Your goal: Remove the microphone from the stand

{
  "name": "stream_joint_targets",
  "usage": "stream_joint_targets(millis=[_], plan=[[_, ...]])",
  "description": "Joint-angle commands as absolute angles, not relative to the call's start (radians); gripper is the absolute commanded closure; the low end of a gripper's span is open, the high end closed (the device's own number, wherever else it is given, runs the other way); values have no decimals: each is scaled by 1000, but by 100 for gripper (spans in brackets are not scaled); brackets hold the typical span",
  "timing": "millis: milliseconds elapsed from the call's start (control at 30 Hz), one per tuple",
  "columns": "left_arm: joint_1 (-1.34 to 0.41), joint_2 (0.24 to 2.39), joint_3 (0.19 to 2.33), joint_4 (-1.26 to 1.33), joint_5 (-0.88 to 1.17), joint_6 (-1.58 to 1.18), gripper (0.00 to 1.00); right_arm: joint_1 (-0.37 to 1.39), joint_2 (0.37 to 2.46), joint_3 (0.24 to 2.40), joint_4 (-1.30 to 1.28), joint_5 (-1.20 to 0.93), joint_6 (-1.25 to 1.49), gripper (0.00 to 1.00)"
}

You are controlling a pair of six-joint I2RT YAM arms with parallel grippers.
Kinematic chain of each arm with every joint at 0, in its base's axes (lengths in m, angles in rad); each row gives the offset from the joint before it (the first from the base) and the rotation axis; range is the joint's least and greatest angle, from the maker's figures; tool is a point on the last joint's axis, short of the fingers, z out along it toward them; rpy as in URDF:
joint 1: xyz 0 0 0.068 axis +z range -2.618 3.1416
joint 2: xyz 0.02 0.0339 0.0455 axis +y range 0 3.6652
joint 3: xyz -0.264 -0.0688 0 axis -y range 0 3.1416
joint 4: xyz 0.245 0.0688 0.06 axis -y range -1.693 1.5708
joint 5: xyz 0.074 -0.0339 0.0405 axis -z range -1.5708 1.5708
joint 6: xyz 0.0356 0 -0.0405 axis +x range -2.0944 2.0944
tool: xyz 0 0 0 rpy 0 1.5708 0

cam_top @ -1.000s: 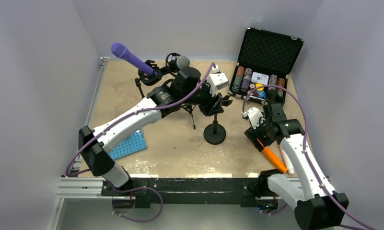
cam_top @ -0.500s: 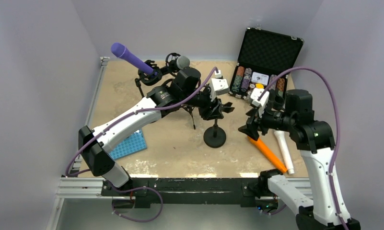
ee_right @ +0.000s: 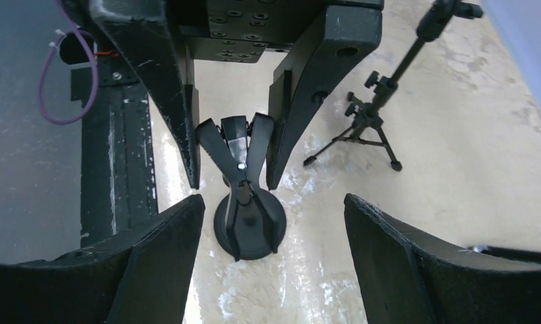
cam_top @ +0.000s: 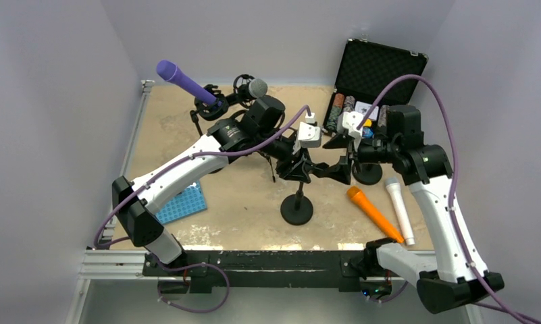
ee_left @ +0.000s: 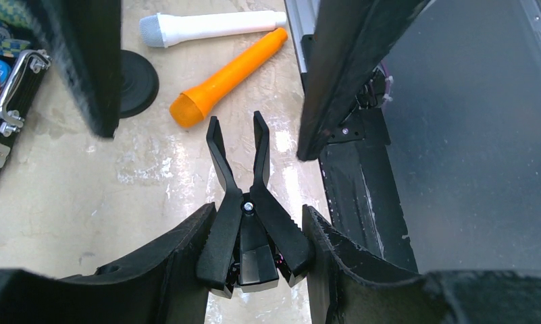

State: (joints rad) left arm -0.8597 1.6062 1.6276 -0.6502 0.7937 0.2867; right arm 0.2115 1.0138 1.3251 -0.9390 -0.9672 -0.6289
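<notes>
The clip's empty ends point between my right gripper's open fingers, so I'll shift it left in the top view and close it around them.
A small black stand with a round base is in mid-table; its spring clip holds nothing. My left gripper is shut on the clip's handles, with its fingers pressing them. The orange microphone lies flat on the table to the right, and it also shows in the left wrist view as the orange microphone. My right gripper hangs open facing the clip, apart from it. In the right wrist view the clip and base sit beyond my open right gripper.
A white microphone lies beside the orange one. A second round base stands by the right arm. A purple microphone and a grey one sit on stands at the back. Poker chip case back right; blue studded plate near left.
My right gripper has risen from beside the orange microphone and swung left to face the clip. The left gripper and the stand have shifted slightly nearer.
</notes>
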Motion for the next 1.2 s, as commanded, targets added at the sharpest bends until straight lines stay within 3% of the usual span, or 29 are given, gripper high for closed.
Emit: stream_joint_targets(millis=[0,267,467,600,700,800,1000,1167], plan=[[-857,1584,1684,-636,866,380,100,246,1056,1371,-946,-1046,-700,21],[-858,1561,1642,-628,817,392,100,290,1076,1295,-937,-1055,-694,26],[-857,1525,1589,-579,777,367,100,324,1062,1227,-929,-1040,-696,37],[-857,1492,1565,-542,750,353,61,331,1047,1186,-894,-1028,-662,40],[-858,1481,1563,-529,729,331,42,333,1039,1166,-856,-1025,-619,42],[-858,1470,1549,-515,708,323,5,336,1037,1161,-842,-1025,-602,42],[-858,1457,1541,-516,714,312,4,348,1040,1186,-821,-1034,-569,35],[-857,1430,1548,-563,729,320,13,362,1063,1224,-805,-1026,-554,41]])
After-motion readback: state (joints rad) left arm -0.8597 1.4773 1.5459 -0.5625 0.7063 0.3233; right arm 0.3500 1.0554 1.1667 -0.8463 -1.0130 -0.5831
